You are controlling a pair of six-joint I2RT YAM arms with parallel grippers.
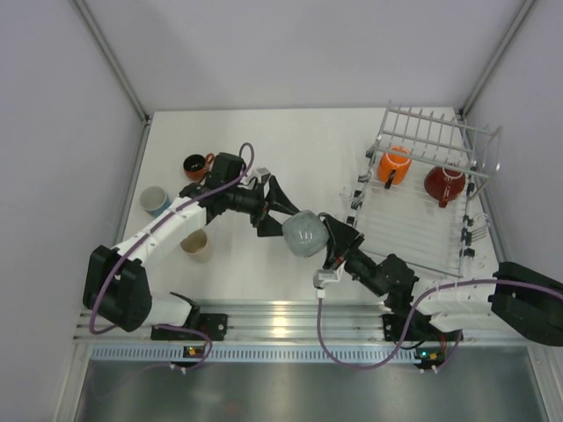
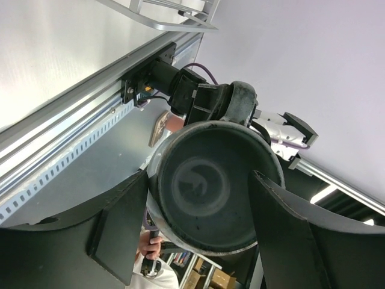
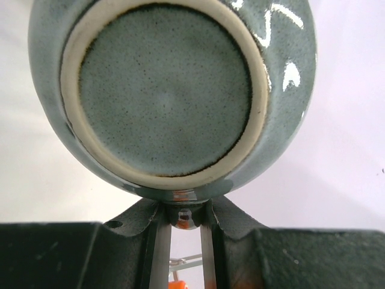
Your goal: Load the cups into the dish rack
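My right gripper swings outward over the rack's slats before the bright orange mug next. Then it turns the grey mug (image 1: pixel 305 233) opening down, lowers it and releases, since those slats are empty.
A grey mug (image 1: pixel 305 233) hangs in the air over the middle of the table, between both arms. My right gripper (image 1: pixel 332 239) is shut on its handle; in the right wrist view the mug's base (image 3: pixel 168 90) fills the frame above the pinched fingers (image 3: pixel 150 241). My left gripper (image 1: pixel 283 218) stands open at the mug's mouth (image 2: pixel 216 186), one finger (image 2: pixel 120 229) on each side of the rim. The dish rack (image 1: pixel 413 257) at the right holds a bright orange mug (image 1: pixel 394 165) and a dark red mug (image 1: pixel 444 185).
Three mugs stand on the table at the left: a squat orange-red one with a black inside (image 1: pixel 195 164), a light blue one (image 1: pixel 156 200) and a cream one (image 1: pixel 196 243), close to my left arm. Upright tines (image 1: pixel 431 119) line the rack's far side.
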